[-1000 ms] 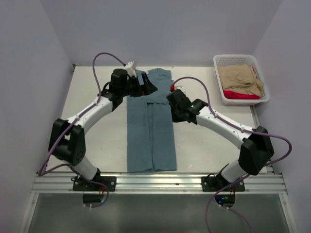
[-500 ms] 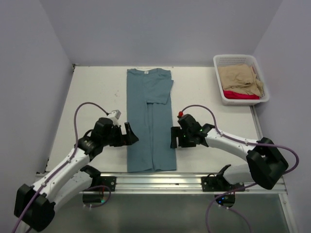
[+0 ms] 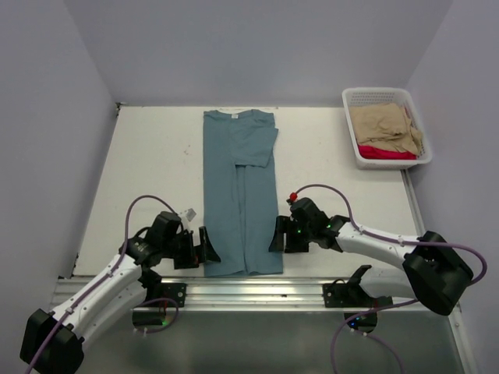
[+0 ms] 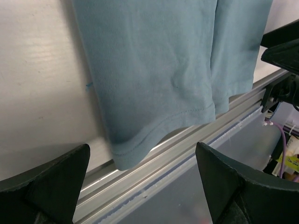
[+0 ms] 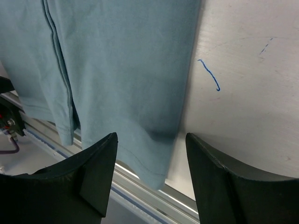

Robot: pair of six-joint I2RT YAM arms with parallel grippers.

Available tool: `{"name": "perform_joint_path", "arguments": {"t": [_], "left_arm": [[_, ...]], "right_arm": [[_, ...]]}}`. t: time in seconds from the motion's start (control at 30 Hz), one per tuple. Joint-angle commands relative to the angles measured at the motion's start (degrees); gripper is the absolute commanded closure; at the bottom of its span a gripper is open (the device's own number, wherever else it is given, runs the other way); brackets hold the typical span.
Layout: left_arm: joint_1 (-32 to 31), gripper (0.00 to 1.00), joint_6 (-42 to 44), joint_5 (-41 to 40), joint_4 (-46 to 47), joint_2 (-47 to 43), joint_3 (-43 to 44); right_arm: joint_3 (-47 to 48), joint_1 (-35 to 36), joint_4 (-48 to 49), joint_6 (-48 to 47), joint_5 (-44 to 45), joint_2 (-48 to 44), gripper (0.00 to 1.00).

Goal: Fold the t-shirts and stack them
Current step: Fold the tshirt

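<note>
The cloth hangs over the table edge, so my left gripper will next move back and down to the hem's corner [image 3: 210, 272] [image 4: 126, 157] and close around the cloth.
A blue-grey t-shirt [image 3: 239, 187], folded into a long narrow strip, lies flat down the middle of the table; its bottom hem hangs slightly over the near edge. My left gripper [image 3: 209, 248] is open beside the strip's near left corner, which shows in the left wrist view [image 4: 154, 84]. My right gripper [image 3: 276, 237] is open beside the near right corner, seen in the right wrist view [image 5: 117, 70]. Neither gripper holds anything. More shirts, tan [image 3: 383, 125] and red [image 3: 386, 153], lie in a white basket [image 3: 348, 100].
The basket stands at the back right corner. An aluminium rail [image 3: 257, 292] runs along the near table edge, also in the left wrist view [image 4: 177, 163]. Lavender walls enclose the table on three sides.
Both arms have swung from the shirt's far end back to its near end. The sleeve side now lies folded flat, and both grippers sit low beside the bottom hem.
</note>
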Motion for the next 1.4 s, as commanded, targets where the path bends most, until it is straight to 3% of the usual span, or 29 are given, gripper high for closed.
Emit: {"name": "perform_joint_path", "arguments": {"t": [0.0, 0.33, 0.73, 0.97, 1.23, 1.33, 1.37], "left_arm": [[-0.7, 0.0, 0.4, 2.7, -5.4, 0.6, -0.6], [-1.4, 0.03, -2.6, 4.2, -9.2, -1.6, -5.4], [-4.1, 0.06, -1.1, 2.6, -3.0, 8.6, -4.5], [-5.0, 0.21, -2.8, 1.3, -0.1, 8.8, -6.8], [-6.6, 0.24, -4.3, -1.0, 2.0, 10.7, -6.1], [-6.9, 0.35, -4.5, -1.3, 2.1, 11.0, -5.9], [-7.1, 0.45, -4.5, -1.4, 2.1, 11.0, -5.7]], "right_arm": [[-1.6, 0.8, 2.9, 3.5, -2.0, -0.2, 0.36], [-1.9, 1.9, 3.0, 5.2, -2.4, 2.0, 0.44], [-4.2, 10.0, -4.2, 11.9, 1.1, -3.3, 0.45], [-5.2, 10.1, -7.0, 12.5, 3.0, -7.0, 0.49], [-4.7, 10.1, -4.2, 12.2, 3.2, -4.3, 0.51], [-4.4, 10.2, -3.3, 12.2, 3.7, -3.2, 0.55], [-4.3, 10.2, -2.5, 12.2, 3.7, -2.9, 0.56]]}}
